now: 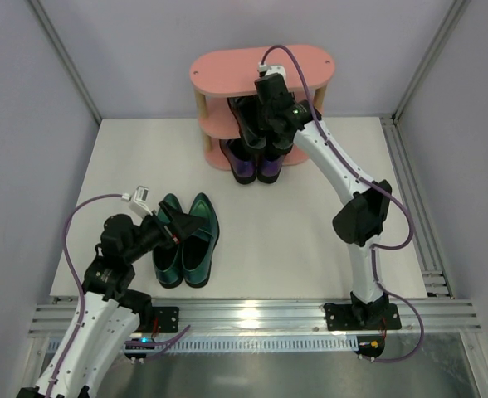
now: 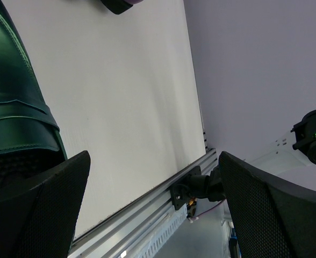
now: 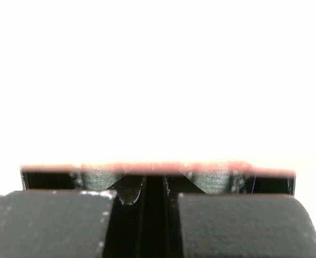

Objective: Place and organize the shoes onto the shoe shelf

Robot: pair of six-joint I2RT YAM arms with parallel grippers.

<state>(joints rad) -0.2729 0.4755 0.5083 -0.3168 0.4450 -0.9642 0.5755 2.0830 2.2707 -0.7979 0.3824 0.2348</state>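
The black shoes go outward with my right gripper, deeper under the shelf's top board (image 1: 263, 114) (image 3: 153, 189) next. The gripper then opens there, as their heels stick out past the middle level's edge.
The pink shoe shelf (image 1: 227, 70) stands at the back of the table. The purple shoes (image 1: 255, 168) sit at its lowest level, heels toward me. My right gripper (image 1: 256, 126) reaches into the middle tier and is shut on the black shoes (image 1: 246, 124). In the right wrist view the black shoes (image 3: 128, 188) fill the narrow gap of the gripper (image 3: 147, 196), under a pink board edge (image 3: 147, 167). The teal-green shoes (image 1: 186, 240) lie side by side on the table at front left. My left gripper (image 1: 171, 225) is open just above them; one finger hangs over a teal shoe (image 2: 13, 97).
A metal rail (image 1: 252, 315) runs along the near table edge, with the right arm's base (image 2: 195, 188) bolted to it. Grey walls enclose the white table on the left, right and back. A purple shoe (image 2: 117, 5) shows at the top of the left wrist view.
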